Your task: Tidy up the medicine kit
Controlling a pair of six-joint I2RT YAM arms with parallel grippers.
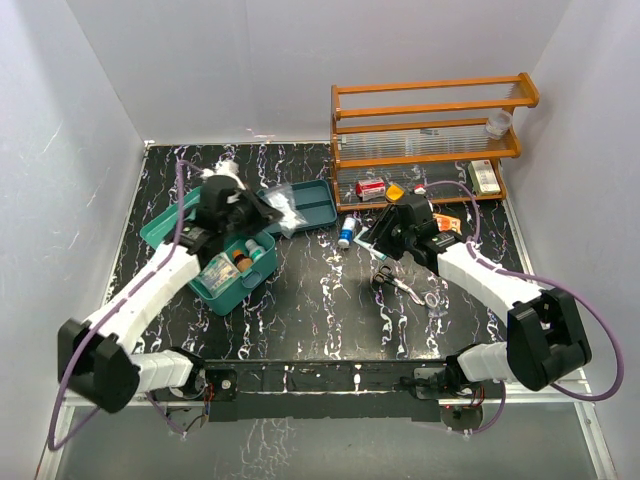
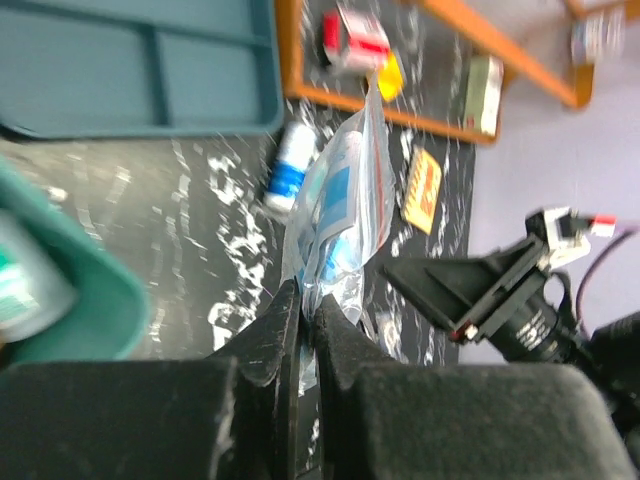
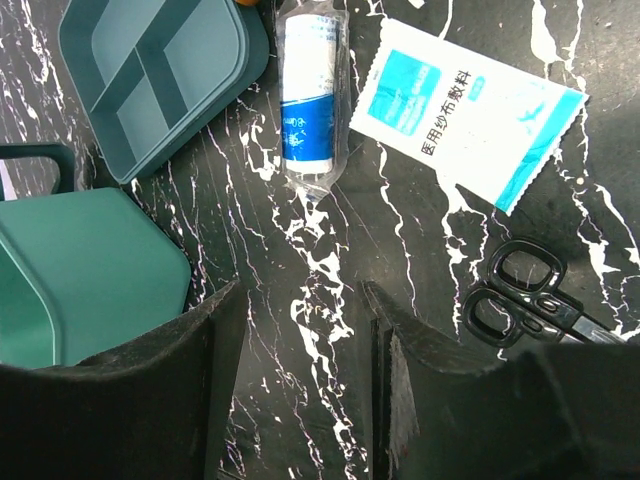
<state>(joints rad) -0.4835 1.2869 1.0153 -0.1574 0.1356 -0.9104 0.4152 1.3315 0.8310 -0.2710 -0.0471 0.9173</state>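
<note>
I will move my left gripper back and down and release the bag (image 1: 286,212) onto the kit's white packet (image 1: 215,272), because that packet is below the gripper, to its left in the top view.
The teal medicine kit (image 1: 205,293) stands open at the left with small bottles inside; its corner shows in the wrist views (image 2: 70,300) (image 3: 80,270). My left gripper (image 1: 268,214) (image 2: 308,310) hovers just right of the kit, shut on a clear plastic bag (image 2: 345,200) (image 1: 286,212) with blue and white contents. My right gripper (image 1: 378,240) (image 3: 300,300) hangs open over bare table, with nothing between its fingers. Ahead of it lie a blue-and-white bandage roll (image 3: 310,100) (image 1: 346,232) and a gauze packet (image 3: 465,110). Black scissors (image 3: 530,295) (image 1: 400,283) lie to its right.
A darker divided tray (image 1: 315,205) (image 3: 150,75) (image 2: 150,70) sits behind the kit. An orange wooden rack (image 1: 430,140) at the back right holds a red-and-white box (image 2: 355,40) and other packs. An orange packet (image 2: 425,190) lies in front of the rack.
</note>
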